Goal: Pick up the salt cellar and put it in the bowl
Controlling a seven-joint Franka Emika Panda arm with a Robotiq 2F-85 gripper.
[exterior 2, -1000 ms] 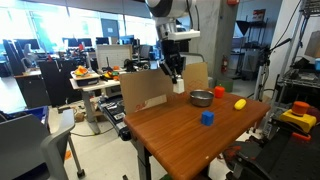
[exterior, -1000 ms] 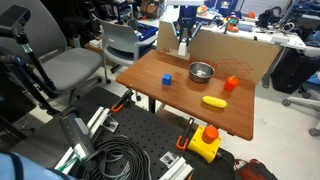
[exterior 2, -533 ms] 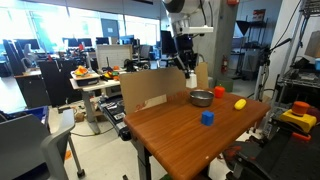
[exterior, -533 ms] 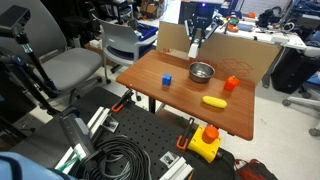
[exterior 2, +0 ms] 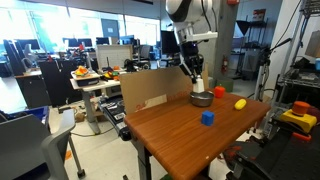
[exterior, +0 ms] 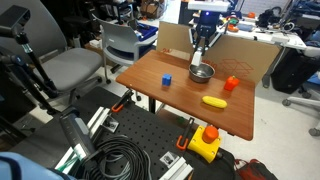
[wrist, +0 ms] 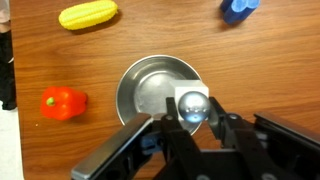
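The salt cellar is still above the bowl's rim. My gripper will next go down and ease toward the middle of the silver bowl (wrist: 157, 93) to let go of the salt cellar (wrist: 193, 105).
My gripper (wrist: 192, 122) is shut on the salt cellar (wrist: 193, 105), a small white shaker with a shiny round cap, held between the two black fingers. It hangs just above the silver metal bowl (wrist: 150, 92), over the bowl's rim side nearest the gripper. In both exterior views the gripper (exterior: 203, 55) (exterior 2: 197, 80) is tilted over the bowl (exterior: 202, 73) (exterior 2: 201, 99), with the white shaker (exterior 2: 198, 86) showing at its tip.
On the wooden table (exterior: 150, 92) lie a small blue four-lobed block (exterior: 167, 78) (wrist: 238, 8), a red bell pepper (exterior: 231, 84) (wrist: 63, 103) and a yellow oblong object (exterior: 214, 101) (wrist: 87, 14). A cardboard box (exterior: 250, 55) stands along the table's back edge.
The gripper has carried the salt cellar from the back of the table by the cardboard box over to the bowl and lower, close above it.
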